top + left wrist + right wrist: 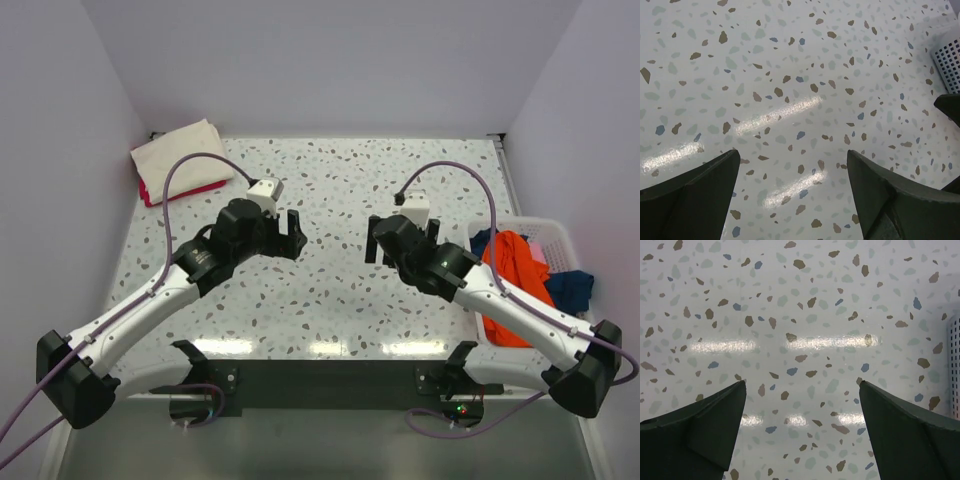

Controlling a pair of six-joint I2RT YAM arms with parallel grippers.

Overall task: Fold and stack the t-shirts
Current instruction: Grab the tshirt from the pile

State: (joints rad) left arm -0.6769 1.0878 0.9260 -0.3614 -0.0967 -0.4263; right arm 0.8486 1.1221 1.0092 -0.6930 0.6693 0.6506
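The orange shirt lies uppermost in the white basket. My right gripper shifts to the right in the top view next, then lowers to the orange shirt's far end (511, 250).
A folded cream t-shirt (182, 153) lies on a folded red one (163, 194) at the table's far left corner. Unfolded shirts, orange (518, 282), blue (572, 288) and pink, fill a white basket (546, 236) at the right edge. My left gripper (293, 232) hovers over the table's middle, open and empty; its wrist view shows the fingers (705, 195) wide apart over bare terrazzo. My right gripper (373, 240) faces it, open and empty, with its fingers (905, 432) wide apart over bare table.
The terrazzo table (340, 180) is walled at the back and sides. The basket's corner shows in the left wrist view (949, 62) and its edge in the right wrist view (955, 365). The arm bases stand at the near edge.
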